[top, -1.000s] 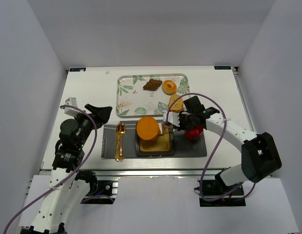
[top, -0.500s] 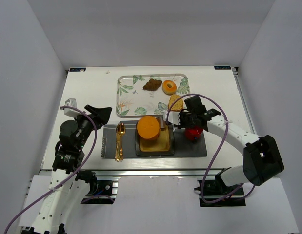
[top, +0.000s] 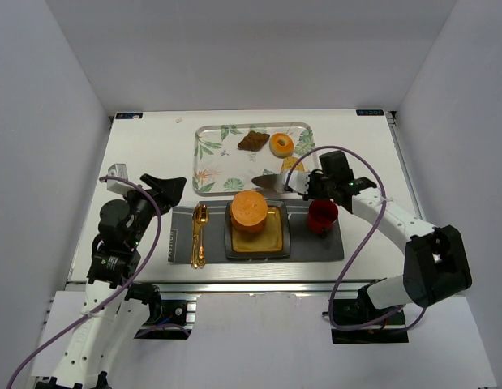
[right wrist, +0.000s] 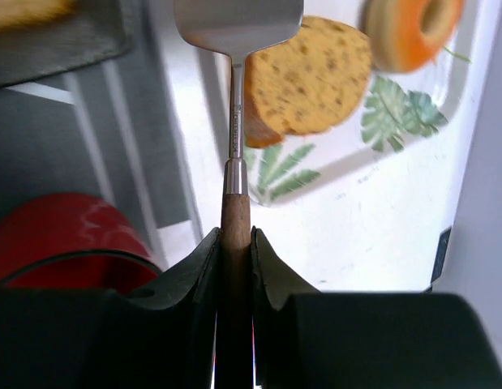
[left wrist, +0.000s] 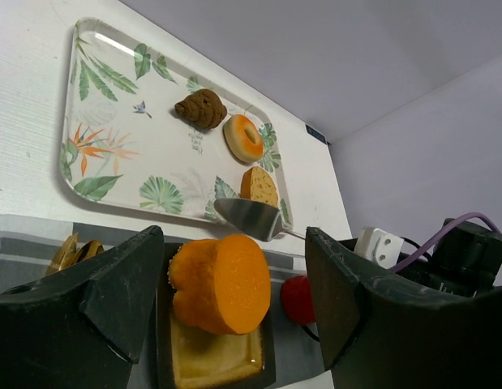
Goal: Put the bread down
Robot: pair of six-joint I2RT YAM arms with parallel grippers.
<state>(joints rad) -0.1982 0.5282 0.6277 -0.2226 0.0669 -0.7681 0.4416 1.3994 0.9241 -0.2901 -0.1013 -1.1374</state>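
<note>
I should swing my right gripper away from the plate [top: 271, 243], then lower and release the spatula on the bare table to its right in the top view.
The bread [top: 249, 209], a thick round orange bun, lies tilted on the dark square plate [top: 271, 243] on the grey mat. It also shows in the left wrist view [left wrist: 226, 284], on the plate [left wrist: 210, 365]. My right gripper [top: 309, 185] is shut on the wooden handle of a spatula [right wrist: 233, 212]. The spatula's metal blade [top: 267, 180] hangs just beyond the bun, apart from it, at the tray's near edge. My left gripper [top: 165, 188] is open and empty, left of the mat, with its fingers [left wrist: 121, 284] framing the bun from a distance.
A leaf-patterned tray [top: 210, 154] at the back holds a brown pastry [top: 252, 140], a ring donut [top: 281, 144] and a tan speckled slice [top: 291, 166]. A red cup [top: 322, 215] stands on the mat under my right arm. Gold cutlery [top: 199, 235] lies left of the plate.
My right gripper has drawn the spatula away from the bun's right side, up and back toward the tray. The bun now sits alone on the plate, slightly shifted and tilted. The left arm is still.
</note>
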